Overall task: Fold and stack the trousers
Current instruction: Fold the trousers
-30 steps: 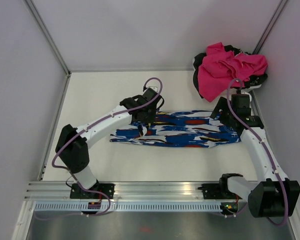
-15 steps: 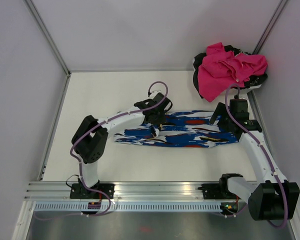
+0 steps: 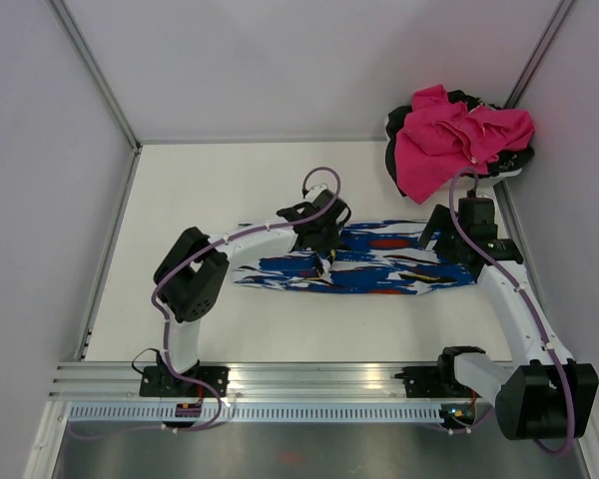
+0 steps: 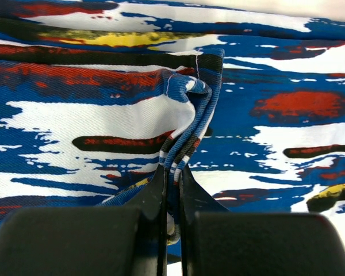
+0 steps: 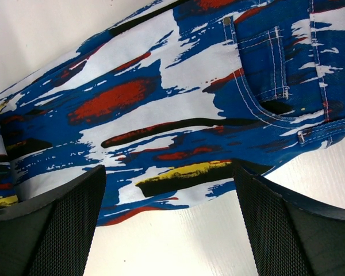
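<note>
Next I should draw the trousers' hem, short of the waist, beside the large red blotch and release, as the blotch lies to my left gripper's right in the top view.
The trousers [image 3: 379, 267], royal blue with white, red, black and yellow blotches, lie stretched left to right across the middle of the table. My left gripper [image 3: 324, 261] is shut on a bunched fold of the trousers' hem [image 4: 187, 123] and holds it over the middle of the garment. In the left wrist view the fabric is pinched between the jaws [image 4: 173, 172]. My right gripper [image 3: 441, 238] is open and empty above the waist end, with a pocket [image 5: 264, 69] showing at the upper right of the right wrist view.
A pile of pink and black clothing [image 3: 457, 138] lies at the far right corner of the table [image 3: 200, 180]. Grey walls stand on the left, back and right. A metal rail [image 3: 309, 384] runs along the near edge.
My left gripper has carried the trouser leg end to the right, over the garment, so the left end of the cloth has shortened. The right arm shifted slightly.
</note>
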You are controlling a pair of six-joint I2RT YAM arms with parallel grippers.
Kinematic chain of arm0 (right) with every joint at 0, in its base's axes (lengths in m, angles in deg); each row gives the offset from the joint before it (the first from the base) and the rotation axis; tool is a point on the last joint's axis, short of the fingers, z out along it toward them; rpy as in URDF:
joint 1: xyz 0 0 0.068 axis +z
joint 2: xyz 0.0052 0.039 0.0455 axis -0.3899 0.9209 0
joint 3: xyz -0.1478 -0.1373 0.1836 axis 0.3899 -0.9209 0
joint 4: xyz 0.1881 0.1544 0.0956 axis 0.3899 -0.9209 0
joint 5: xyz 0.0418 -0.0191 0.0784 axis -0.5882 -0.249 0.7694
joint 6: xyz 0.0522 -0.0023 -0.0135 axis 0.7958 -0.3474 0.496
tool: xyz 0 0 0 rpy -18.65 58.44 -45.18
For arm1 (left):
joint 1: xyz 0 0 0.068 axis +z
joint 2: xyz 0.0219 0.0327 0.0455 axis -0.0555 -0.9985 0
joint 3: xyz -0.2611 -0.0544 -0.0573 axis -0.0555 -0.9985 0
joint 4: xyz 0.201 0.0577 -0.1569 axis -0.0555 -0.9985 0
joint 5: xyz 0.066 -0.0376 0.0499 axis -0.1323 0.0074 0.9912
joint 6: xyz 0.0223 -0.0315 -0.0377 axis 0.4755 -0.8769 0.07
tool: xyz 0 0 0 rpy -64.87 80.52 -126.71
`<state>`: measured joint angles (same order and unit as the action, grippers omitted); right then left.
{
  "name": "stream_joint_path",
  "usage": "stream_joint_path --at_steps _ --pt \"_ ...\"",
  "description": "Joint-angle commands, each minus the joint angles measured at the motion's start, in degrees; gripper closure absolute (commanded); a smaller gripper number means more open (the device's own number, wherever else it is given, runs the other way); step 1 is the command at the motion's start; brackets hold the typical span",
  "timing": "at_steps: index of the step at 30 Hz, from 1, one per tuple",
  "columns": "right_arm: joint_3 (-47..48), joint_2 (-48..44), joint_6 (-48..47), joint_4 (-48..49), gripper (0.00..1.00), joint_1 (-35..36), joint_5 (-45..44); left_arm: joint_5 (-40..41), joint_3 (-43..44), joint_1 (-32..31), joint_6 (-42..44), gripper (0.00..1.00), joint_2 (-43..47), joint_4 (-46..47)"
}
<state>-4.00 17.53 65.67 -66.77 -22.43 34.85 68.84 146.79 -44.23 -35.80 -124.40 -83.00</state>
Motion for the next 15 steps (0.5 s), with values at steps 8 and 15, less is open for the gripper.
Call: stream_joint_path --at_steps 8,15 --pt "0.5 -2.7 -2.3 0.7 0.02 -0.1 2.2 -4.9 2.2 -1.4 -5.8 0.98 -3.3 10.2" --pt "0.4 -2.8 -2.2 0.4 0.02 -0.1 2.5 -3.3 2.5 -2.0 -7.4 0.98 -2.3 11.8"
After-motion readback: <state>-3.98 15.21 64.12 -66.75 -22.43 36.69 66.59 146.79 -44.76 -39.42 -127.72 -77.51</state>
